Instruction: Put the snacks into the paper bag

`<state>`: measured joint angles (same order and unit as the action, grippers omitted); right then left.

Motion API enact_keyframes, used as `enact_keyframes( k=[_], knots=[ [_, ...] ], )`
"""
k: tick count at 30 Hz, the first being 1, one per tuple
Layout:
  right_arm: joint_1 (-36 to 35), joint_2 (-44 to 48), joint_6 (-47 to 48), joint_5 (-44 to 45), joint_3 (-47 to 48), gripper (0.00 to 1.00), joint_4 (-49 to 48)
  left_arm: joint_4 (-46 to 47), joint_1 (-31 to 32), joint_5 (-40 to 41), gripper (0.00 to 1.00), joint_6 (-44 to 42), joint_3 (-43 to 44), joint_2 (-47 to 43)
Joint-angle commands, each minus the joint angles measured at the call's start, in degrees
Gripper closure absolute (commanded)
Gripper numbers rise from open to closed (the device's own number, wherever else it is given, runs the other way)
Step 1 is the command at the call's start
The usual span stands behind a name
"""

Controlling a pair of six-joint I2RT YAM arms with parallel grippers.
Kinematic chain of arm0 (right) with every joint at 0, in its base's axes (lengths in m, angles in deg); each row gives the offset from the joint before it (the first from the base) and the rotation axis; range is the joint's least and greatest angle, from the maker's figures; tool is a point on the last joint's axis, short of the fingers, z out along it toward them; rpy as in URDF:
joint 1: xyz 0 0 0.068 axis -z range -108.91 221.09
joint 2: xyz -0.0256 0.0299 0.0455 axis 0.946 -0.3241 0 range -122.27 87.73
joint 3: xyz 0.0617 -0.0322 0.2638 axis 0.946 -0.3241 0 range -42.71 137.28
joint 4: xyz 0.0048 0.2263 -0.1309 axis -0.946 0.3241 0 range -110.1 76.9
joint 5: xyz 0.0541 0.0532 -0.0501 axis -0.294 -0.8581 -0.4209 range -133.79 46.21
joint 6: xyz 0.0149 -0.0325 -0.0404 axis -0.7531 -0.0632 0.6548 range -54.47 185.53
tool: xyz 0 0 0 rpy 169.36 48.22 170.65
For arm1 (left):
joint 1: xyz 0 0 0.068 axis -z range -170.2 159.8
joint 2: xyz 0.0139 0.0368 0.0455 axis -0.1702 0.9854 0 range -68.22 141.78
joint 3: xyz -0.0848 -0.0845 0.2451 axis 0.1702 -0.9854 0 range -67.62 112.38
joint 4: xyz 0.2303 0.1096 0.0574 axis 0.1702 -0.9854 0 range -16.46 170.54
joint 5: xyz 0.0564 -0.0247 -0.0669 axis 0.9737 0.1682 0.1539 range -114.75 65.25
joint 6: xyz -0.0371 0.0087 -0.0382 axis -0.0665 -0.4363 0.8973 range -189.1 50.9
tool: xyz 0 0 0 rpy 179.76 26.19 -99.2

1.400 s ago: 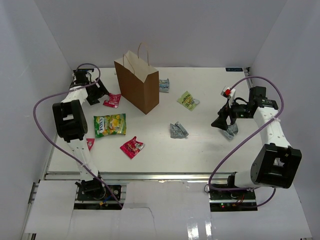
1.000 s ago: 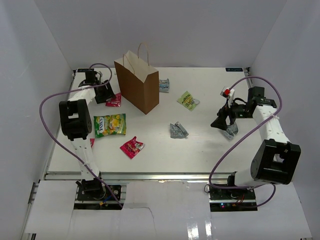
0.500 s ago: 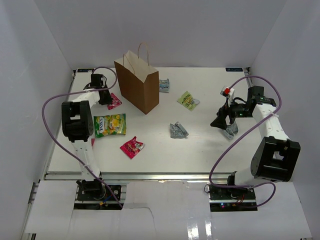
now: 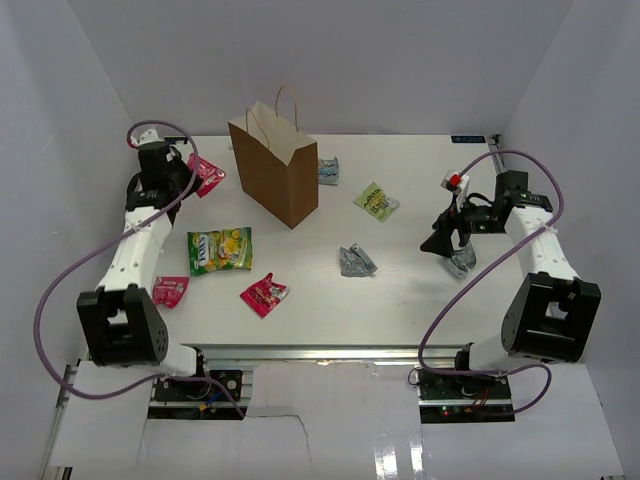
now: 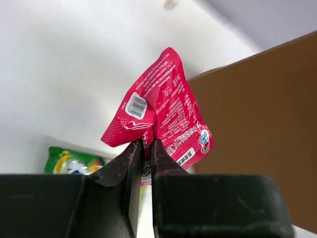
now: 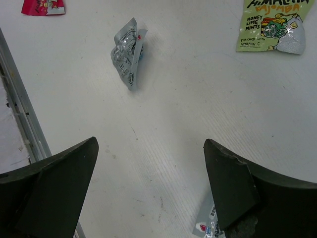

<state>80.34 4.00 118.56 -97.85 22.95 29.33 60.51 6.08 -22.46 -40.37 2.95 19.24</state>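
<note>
The red-pink packet is hanging beside the paper bag, so my left gripper needs to go up above the paper bag's rim, then let the packet drop into the bag's opening.
My left gripper is shut on a red-pink snack packet and holds it off the table, left of the brown paper bag. The bag stands upright with its mouth open. Other snacks lie on the table: a yellow-green packet, two red ones, a grey one and green mints. My right gripper stands open just above the table, with a grey-blue packet under its right finger.
Another grey-blue packet lies behind the bag on its right. White walls enclose the table on three sides. A metal rail runs along the near edge. Purple cables loop off both arms.
My left gripper has shut on the red-pink packet by the bag, lifted it and swung back to the left. The right arm has barely moved.
</note>
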Motion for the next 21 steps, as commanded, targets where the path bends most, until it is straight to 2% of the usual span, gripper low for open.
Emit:
enact_keyframes(
  k=[1, 3, 6, 9, 12, 16, 21],
  knots=[
    [0.1, 0.1, -0.1, -2.2, 2.4, 0.07, 0.3, 3.6, 0.6, -2.2, 1.00, 4.9, -0.9, -9.6],
    [0.0, -0.3, -0.3, -2.5, 3.0, 0.07, 0.2, 5.0, 1.4, -5.4, 1.00, 5.4, -0.3, -12.2],
    [0.0, -0.9, -0.6, -2.8, 3.5, 0.07, 0.3, 6.4, 4.0, -5.3, 1.00, 6.3, 2.5, -15.9],
    [0.0, -1.5, -0.7, -3.1, 4.3, 0.07, 0.6, 7.2, 8.6, -4.7, 1.00, 6.9, 7.6, -16.0],
    [-0.1, -2.0, -0.6, -3.2, 4.9, 0.07, 1.0, 7.5, 13.4, -4.6, 1.00, 6.3, 13.3, -12.5],
    [-0.1, -1.7, -0.1, -3.0, 4.9, 0.07, 1.2, 7.6, 22.2, -3.2, 1.00, 3.0, 24.9, -6.6],
    [-0.1, -0.3, 0.5, -2.5, 3.2, 0.07, 1.2, 7.8, 27.0, -0.7, 1.00, -0.4, 31.9, 1.8]
  ],
)
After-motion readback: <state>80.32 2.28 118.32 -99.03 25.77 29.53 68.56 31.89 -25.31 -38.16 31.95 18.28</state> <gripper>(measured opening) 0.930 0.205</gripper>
